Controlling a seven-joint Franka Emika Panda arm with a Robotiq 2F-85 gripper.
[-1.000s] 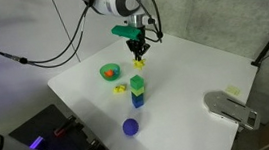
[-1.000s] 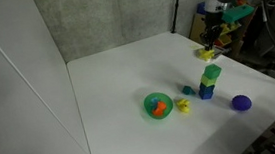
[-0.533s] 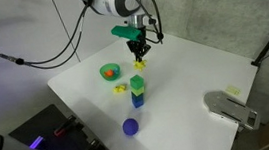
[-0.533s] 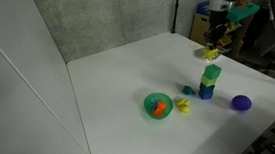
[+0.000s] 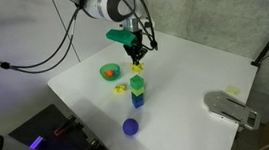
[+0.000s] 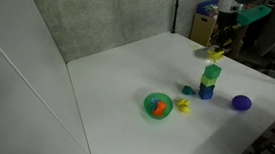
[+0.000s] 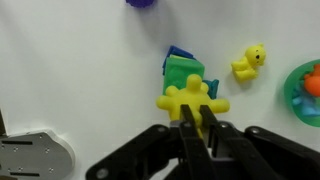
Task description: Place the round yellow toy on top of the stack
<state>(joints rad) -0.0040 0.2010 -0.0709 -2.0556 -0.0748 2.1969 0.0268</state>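
Observation:
The round yellow toy still hangs above the stack, so my gripper will next lower it until it comes onto the green block's top and let go of it there.
My gripper is shut on the round yellow toy, a knobby yellow ball. It hangs just above the stack, a green block over a yellow block over a blue block. In both exterior views the gripper holds the toy close over the green block, which sits on the yellow block. The toy does not touch the green block.
A green bowl with an orange thing stands near the stack. A small yellow toy lies beside it. A purple ball lies near the table edge. A grey device sits at one table corner.
My gripper has moved a little with the yellow toy, level and closer to the stack. The blocks, bowl and ball have not moved.

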